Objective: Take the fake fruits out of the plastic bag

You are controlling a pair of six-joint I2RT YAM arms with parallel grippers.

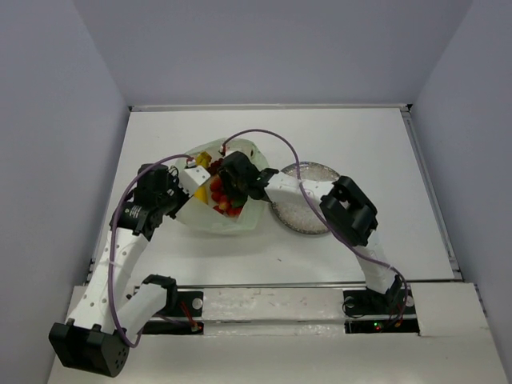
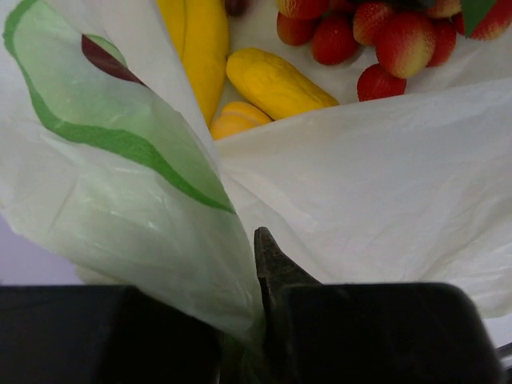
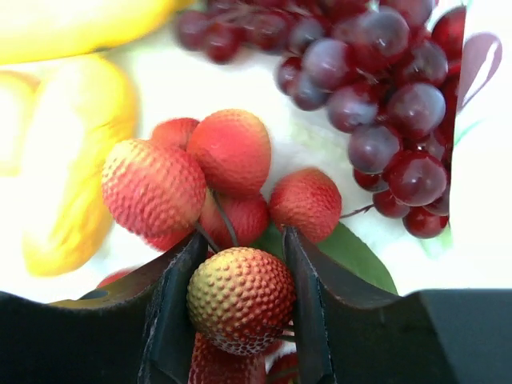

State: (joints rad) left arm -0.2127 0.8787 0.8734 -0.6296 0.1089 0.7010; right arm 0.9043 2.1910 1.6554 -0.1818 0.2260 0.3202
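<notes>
The empty grey plate (image 1: 298,214) is to the right of my right gripper in the top view. So I need to raise the cluster of fruits from the bag (image 1: 234,221), move it across, lower it and let it go.
The plastic bag (image 1: 234,221) lies open on the left half of the table with the fake fruits (image 1: 217,197) showing in its mouth. My left gripper (image 2: 254,264) is shut on a fold of the bag's edge (image 2: 160,240) and holds it up. Past that fold lie yellow fruits (image 2: 276,82) and red bumpy ones (image 2: 404,44). My right gripper (image 3: 245,237) reaches inside the bag, both fingers pressed against a red bumpy fruit (image 3: 240,298) of a leafy cluster. A dark red grape bunch (image 3: 376,96) lies just beyond it, and a yellow fruit (image 3: 76,160) to the left.
A round speckled grey plate (image 1: 309,218) sits right of the bag, partly under my right arm (image 1: 348,210). White walls close in the table on the left, back and right.
</notes>
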